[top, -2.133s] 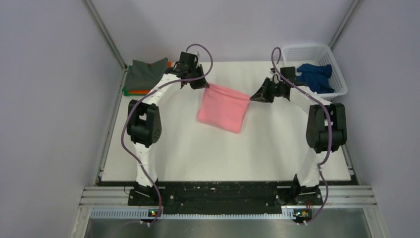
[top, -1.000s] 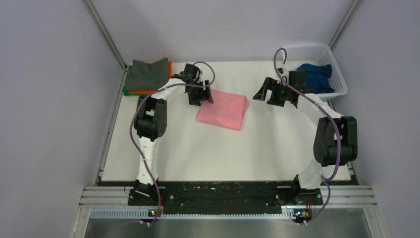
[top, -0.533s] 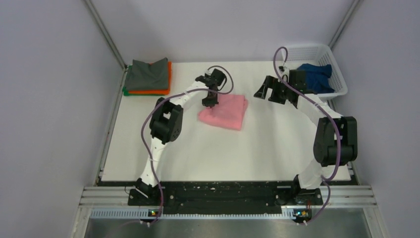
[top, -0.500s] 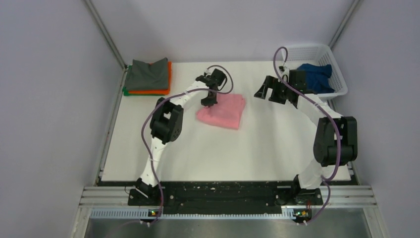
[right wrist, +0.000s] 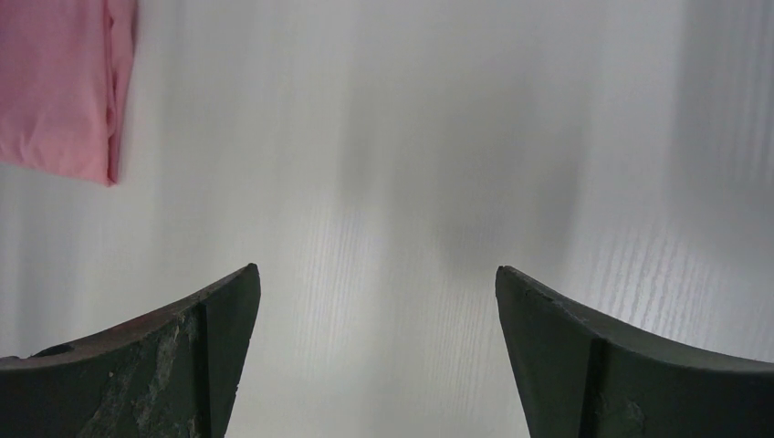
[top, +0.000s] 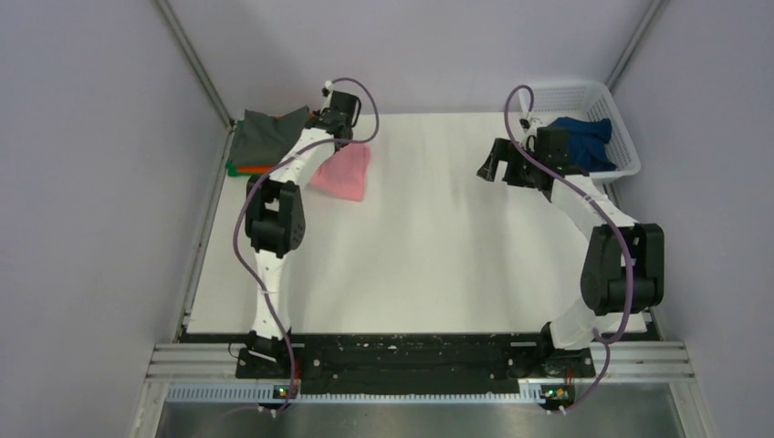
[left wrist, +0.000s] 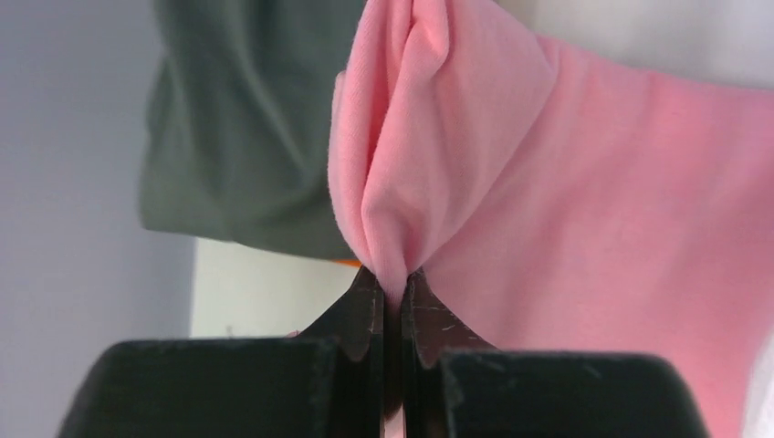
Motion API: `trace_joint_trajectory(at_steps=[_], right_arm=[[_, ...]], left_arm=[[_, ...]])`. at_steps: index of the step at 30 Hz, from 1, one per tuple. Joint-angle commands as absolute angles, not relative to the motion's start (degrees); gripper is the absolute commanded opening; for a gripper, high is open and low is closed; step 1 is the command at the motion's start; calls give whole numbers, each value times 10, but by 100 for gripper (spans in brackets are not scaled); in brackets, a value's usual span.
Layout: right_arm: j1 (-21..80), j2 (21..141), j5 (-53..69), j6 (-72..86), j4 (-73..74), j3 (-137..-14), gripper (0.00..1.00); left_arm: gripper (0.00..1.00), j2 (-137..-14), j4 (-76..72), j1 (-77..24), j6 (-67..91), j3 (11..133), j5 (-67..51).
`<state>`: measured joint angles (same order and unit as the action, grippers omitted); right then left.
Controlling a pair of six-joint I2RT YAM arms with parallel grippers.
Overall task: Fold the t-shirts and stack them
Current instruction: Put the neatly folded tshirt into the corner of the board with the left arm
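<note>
The pink shirt (top: 345, 173) is still beside the stack. My left gripper needs to rise next, move left in the top view, go down onto the dark grey t-shirt (top: 265, 135) and release.
My left gripper (left wrist: 392, 278) is shut on a bunched edge of the folded light pink t-shirt (left wrist: 566, 182). In the top view that gripper (top: 330, 144) holds the pink shirt (top: 345, 173) at the table's back left, right beside the stack. A dark grey t-shirt (top: 265, 135) tops that stack, with an orange edge (top: 254, 169) and a green edge (top: 233, 168) showing under it. In the left wrist view the grey shirt (left wrist: 246, 137) lies just behind the pink cloth. My right gripper (top: 491, 166) stands open over bare table (right wrist: 374, 274), nothing between its fingers. A navy blue t-shirt (top: 580, 137) lies in the basket.
The white lattice basket (top: 570, 94) stands at the back right corner. Grey walls and metal posts close in the table's left, back and right sides. The pink shirt's edge (right wrist: 59, 87) shows at the far left of the right wrist view.
My left gripper shut on the pink shirt's edge and dragged it left and back, from mid-table to beside the stack. The right arm barely moved and opened its gripper.
</note>
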<state>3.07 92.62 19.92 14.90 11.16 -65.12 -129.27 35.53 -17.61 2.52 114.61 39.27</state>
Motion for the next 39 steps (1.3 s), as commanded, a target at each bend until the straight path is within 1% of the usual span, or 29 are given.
trace_joint_trajectory(at_steps=[1,3,8,12,25,28,31,35,39], right_arm=[[27,900,159,121,103,-649,99],[27,904,156,118,106,-654,99],[27,919,170,109,110,-662,99],[27,934,175,109,118,-672,99],[27,936,176,102,122,-675,99],[27,934,173,101,121,-674,99],[26,936,175,103,121,-674,99],[27,936,178,106,122,-675,99],[27,940,171,109,140,-679,99]], left_arm=[[0,-1243,278,-156,-73,1208,412],[0,-1241,272,-142,-84,1224,399],[0,-1240,227,-126,-144,1251,422],[0,-1234,203,-117,-167,1270,416],[0,-1193,187,-96,-149,1281,371],[0,-1192,190,-90,-140,1281,373],[0,-1191,201,-77,-119,1272,350],[0,-1197,193,-63,-99,1240,323],[0,-1220,172,-52,-95,1207,323]])
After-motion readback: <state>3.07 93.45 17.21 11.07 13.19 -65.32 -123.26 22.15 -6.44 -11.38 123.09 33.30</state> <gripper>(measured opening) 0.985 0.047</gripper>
